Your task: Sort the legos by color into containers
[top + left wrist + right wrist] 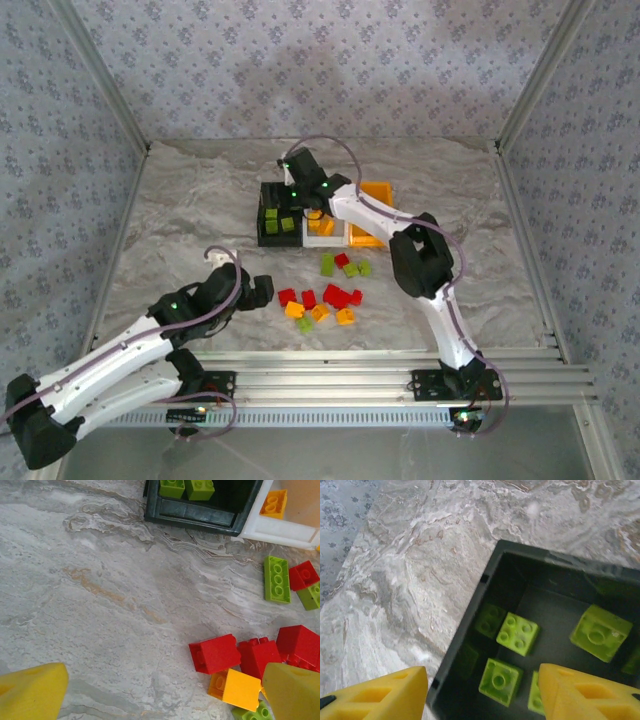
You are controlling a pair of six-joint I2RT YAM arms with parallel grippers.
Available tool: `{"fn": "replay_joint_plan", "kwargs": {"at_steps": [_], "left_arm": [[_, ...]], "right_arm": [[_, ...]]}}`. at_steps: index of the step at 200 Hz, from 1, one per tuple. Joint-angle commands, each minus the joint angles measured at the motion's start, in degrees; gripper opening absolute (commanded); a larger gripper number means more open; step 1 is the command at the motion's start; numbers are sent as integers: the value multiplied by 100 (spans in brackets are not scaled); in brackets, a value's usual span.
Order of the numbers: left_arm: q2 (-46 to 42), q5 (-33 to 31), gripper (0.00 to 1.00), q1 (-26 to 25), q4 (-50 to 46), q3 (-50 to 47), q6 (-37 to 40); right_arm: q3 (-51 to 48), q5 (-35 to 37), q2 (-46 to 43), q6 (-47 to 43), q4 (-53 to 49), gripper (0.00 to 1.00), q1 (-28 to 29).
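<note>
I need to move my left gripper toward the scattered legos and down over the nearest red lego (287,297) (215,653), because that one is below the gripper and off to one side.
My right gripper (482,690) hangs open over the left end of the black container (470,625). Several light green legos (519,633) lie on its floor, and one green brick (499,680) lies below the gap between the fingers. From above, the right gripper (300,185) is over the black container (268,225), with the white container (322,238) and the orange-yellow container (378,190) to its right. My left gripper (165,690) is open and well above bare table, just left of a red lego (215,652) and an orange-yellow lego (241,689).
Loose red, orange-yellow and green legos (320,300) are scattered in front of the containers. A long green brick (277,579) lies near the white container (280,530), which holds an orange-yellow brick (274,503). Metal frame rails edge the table.
</note>
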Motion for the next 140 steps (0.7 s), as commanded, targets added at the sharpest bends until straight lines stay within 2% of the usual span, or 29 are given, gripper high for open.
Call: {"fn": "replay_joint_plan", "kwargs": {"at_steps": [1, 17, 44, 65, 86, 98, 124, 140], "left_arm": [[361, 301, 99, 25, 234, 196, 184], [761, 532, 96, 21, 588, 260, 244], [1536, 946, 77, 22, 1280, 388, 321], [2263, 1104, 78, 31, 1569, 545, 289], [2928, 1317, 84, 54, 1789, 640, 239], [3239, 1415, 85, 51, 1863, 685, 227], [3561, 1303, 70, 56, 1734, 709, 134], [3548, 1224, 68, 60, 1620, 655, 72]], "right_arm": [[-789, -17, -1046, 121, 373, 62, -86], [-1594, 100, -1634, 140, 577, 62, -89], [-2904, 287, -2621, 141, 730, 62, -132], [-3848, 389, -3335, 217, 857, 62, -246], [-4583, 424, -3901, 296, 897, 62, -390], [-4839, 442, -4145, 297, 873, 62, -465], [-5250, 505, -4579, 325, 832, 62, -610], [-5395, 521, -4742, 355, 852, 62, -686]]}}
